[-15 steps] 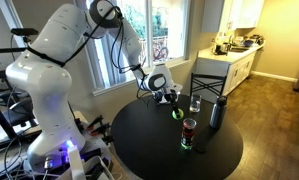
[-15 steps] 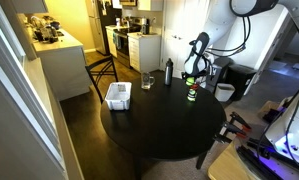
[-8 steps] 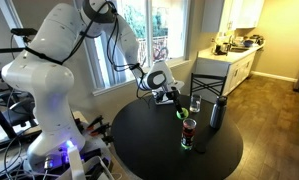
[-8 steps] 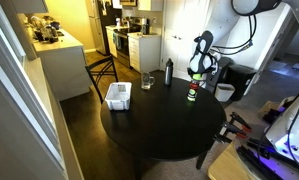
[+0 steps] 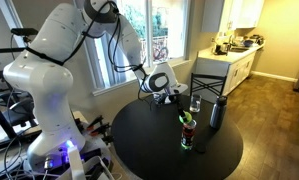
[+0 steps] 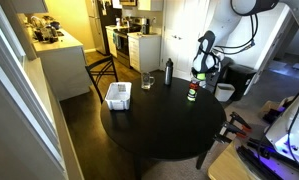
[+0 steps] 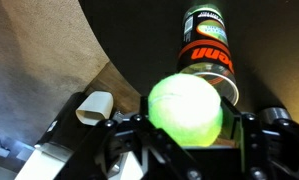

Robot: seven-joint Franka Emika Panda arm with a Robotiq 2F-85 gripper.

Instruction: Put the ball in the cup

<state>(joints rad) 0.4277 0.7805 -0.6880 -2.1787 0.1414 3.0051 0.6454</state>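
Note:
The ball is still off the middle of the cup's opening. I should next move my gripper to the right in the wrist view, over the cup's opening [image 5: 188, 122] [image 7: 218, 78], to let go of the ball.
My gripper [image 7: 187, 128] is shut on the lime-green ball [image 7: 186, 108], which fills the middle of the wrist view. The red and black tennis ball can stands upright just beyond the ball there. In both exterior views the gripper [image 5: 181, 108] [image 6: 195, 80] holds the ball [image 5: 185, 117] [image 6: 192, 87] just above the rim of the can [image 5: 188, 135] [image 6: 191, 97], which stands on the round black table [image 5: 144, 150] near its edge.
A clear glass [image 5: 195, 103] and a dark grey bottle [image 5: 217, 113] stand close behind the can. A white basket [image 6: 118, 96] sits at the table's far side.
The gripper has carried the ball sideways and slightly up, from beside the can to just over its rim. The can has not moved.

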